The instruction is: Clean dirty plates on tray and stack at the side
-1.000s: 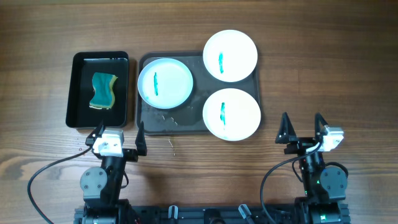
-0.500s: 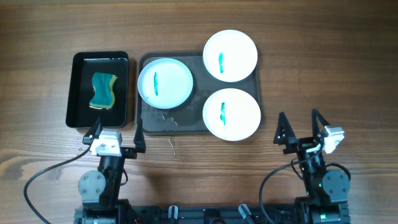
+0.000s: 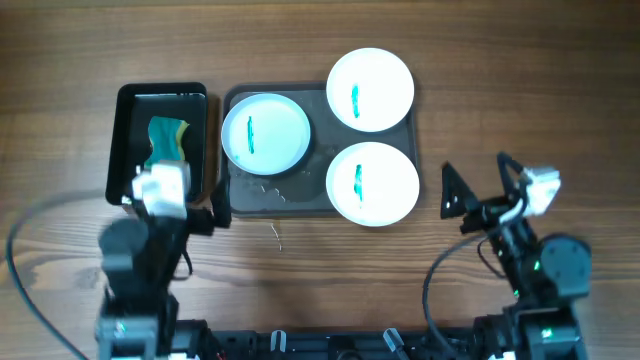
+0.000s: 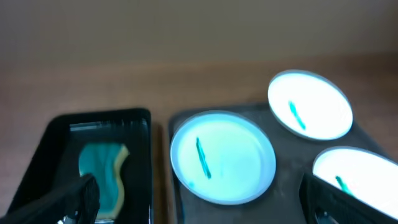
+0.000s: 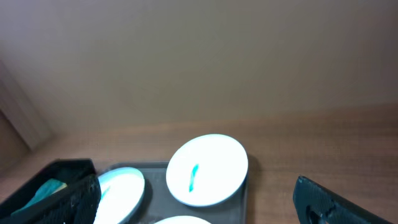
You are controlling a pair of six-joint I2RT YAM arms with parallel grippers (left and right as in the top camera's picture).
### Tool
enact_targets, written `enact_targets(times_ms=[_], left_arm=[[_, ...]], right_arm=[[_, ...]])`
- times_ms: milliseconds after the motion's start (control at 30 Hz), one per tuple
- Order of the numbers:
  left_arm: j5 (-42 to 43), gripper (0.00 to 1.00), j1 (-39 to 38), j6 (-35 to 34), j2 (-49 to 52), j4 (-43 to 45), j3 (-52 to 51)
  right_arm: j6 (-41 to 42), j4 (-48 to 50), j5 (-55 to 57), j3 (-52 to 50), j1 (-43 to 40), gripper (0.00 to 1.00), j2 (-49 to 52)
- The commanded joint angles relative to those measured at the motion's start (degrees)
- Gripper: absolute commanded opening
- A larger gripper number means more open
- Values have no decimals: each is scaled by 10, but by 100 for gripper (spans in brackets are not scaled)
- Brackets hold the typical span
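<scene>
My right gripper should go outward across the tray next and down onto the inner rim of the plate [image 3: 307, 142] by the dish. The bare tray leaves room for a finger there.
Three white plates, each with a teal smear, sit on the dark grey tray [image 3: 270, 195]: one at the left [image 3: 265, 133], one at the far right corner, overhanging the rim [image 3: 371, 90], one at the near right [image 3: 372, 183]. My left gripper [image 3: 178, 192] hangs open over the near end of the black dish, left of the tray. My right gripper [image 3: 475, 170] is open beside the tray's right edge, off the near-right plate. In the left wrist view the open gripper [image 4: 199, 205] frames the left plate [image 4: 222, 155]. The right wrist view shows the far plate [image 5: 207, 169] ahead of the open gripper [image 5: 199, 208].
A glossy black dish [image 3: 130, 110] left of the tray holds a teal and yellow sponge [image 3: 168, 138], also seen in the left wrist view [image 4: 102, 171]. Small droplets lie on the tray's near part and on the wood in front of it. Bare wooden table surrounds everything.
Both arms have risen and come forward. The left gripper now overlaps the black dish's near end; the right gripper has shifted up beside the tray. Both stayed open; the plates have not moved.
</scene>
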Motion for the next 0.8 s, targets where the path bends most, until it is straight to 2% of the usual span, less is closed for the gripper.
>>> enact_targets(times_ms=[0,167,267,367,467,600,667,767], left_arm=[[9,100,-2,4,139,-97,157],[19,100,-3,9,310,-263,339],[20,100,-3,9,381,-315,400],[27,100,-3,0,418,-314,406],[97,100,-3,-52,449,-316,406],[116,100,-3,-53,464,-309,406],[88,100,-2,-49,468,-308,406],[1,100,-2,-66,468,-311,406]], right_arm=[[-20,-52,-19,106,-1,100,115],[-20,-167,-44,238,-1,100,255],[-20,-234,-69,309,-1,100,328],[-20,-252,-96,355,-1,100,388],[29,-213,-129,358,-1,100,428],[56,-190,-186,358,0,98,464],[57,-190,-189,358,10,96,479],[74,-192,-183,367,32,95,499]])
